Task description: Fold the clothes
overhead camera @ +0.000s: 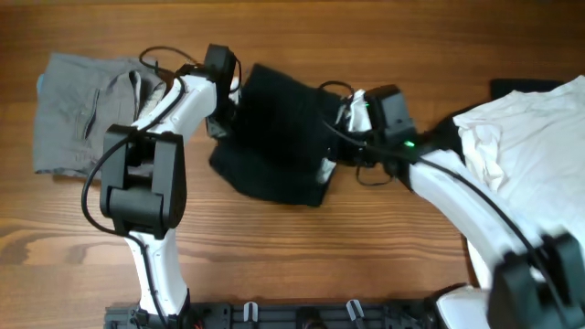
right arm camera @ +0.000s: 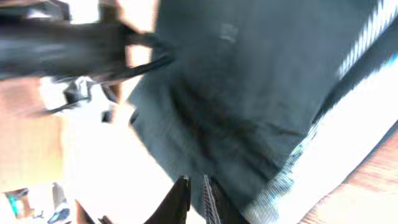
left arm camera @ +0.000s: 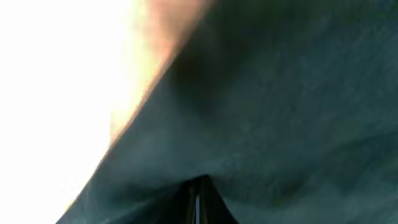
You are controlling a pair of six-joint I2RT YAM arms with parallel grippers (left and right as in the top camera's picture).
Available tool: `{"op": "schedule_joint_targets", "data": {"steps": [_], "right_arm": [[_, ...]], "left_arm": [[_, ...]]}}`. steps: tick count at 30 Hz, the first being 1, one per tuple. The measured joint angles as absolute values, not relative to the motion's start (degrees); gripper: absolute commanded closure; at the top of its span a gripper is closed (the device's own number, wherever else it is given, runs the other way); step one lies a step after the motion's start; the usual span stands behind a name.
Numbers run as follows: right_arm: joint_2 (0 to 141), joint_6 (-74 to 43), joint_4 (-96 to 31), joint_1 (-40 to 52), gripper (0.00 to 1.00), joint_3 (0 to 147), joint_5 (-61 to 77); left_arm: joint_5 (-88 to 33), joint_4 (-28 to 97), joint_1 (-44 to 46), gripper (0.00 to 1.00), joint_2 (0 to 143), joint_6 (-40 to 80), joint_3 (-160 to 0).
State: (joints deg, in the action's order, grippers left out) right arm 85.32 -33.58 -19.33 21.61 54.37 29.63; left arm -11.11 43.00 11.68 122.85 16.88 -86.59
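Observation:
The black garment's left edge (overhead camera: pixel 257 73) is still pinched in my left gripper, so my left gripper needs to pull its pinched edge slightly outward and up and then release it.
A black garment (overhead camera: pixel 274 137) lies crumpled at the table's middle. My left gripper (overhead camera: pixel 222 114) is at its left edge, shut on the black cloth; the left wrist view is filled with dark fabric (left arm camera: pixel 280 112) bunched at the fingertips (left arm camera: pixel 198 193). My right gripper (overhead camera: pixel 340 146) is at the garment's right edge, shut on its hem; the right wrist view shows the cloth (right arm camera: pixel 249 93) with a striped white edge running to the right of the fingers (right arm camera: pixel 194 190).
A folded grey garment (overhead camera: pixel 78 110) lies at the far left. A white garment (overhead camera: pixel 530 137) is heaped at the right edge, with a dark item (overhead camera: pixel 516 87) behind it. Cables run near both wrists.

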Motion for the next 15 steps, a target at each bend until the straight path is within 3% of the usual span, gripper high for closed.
{"op": "schedule_joint_targets", "data": {"steps": [3, 6, 7, 8, 9, 10, 12, 15], "right_arm": [[79.5, -31.0, -18.9, 21.6, 0.76, 54.4, 26.2], [80.5, -30.5, -18.7, 21.6, 0.78, 54.4, 23.2], [81.9, -30.5, -18.1, 21.6, 0.80, 54.4, 22.2], [83.4, -30.5, -16.8, 21.6, 0.80, 54.4, 21.7], [84.8, -30.3, -15.4, 21.6, 0.80, 54.4, 21.3], [86.8, -30.0, -13.3, 21.6, 0.80, 54.3, 20.9], [89.9, -28.4, -8.5, 21.6, 0.79, 54.3, 20.4], [96.2, -26.5, -1.0, 21.6, 0.75, 54.4, 19.9]], "left_arm": [[-10.8, 32.8, 11.7, 0.96, 124.0, 17.1, -86.9], [-10.7, 35.6, 11.7, 0.92, 124.8, 17.0, -90.1], [-10.7, 38.9, 11.7, 0.82, 125.4, 16.7, -93.5], [-10.7, 41.5, 11.7, 0.65, 125.5, 16.3, -96.3], [-10.7, 46.2, 11.6, 0.30, 125.6, 15.8, -100.0], [-10.7, 53.8, 11.6, 0.14, 125.7, 15.6, -105.3], [-10.7, 62.6, 11.6, 0.12, 125.3, 15.3, -111.9], [-10.7, 76.1, 11.6, 0.26, 123.5, 15.3, -116.4]]}}
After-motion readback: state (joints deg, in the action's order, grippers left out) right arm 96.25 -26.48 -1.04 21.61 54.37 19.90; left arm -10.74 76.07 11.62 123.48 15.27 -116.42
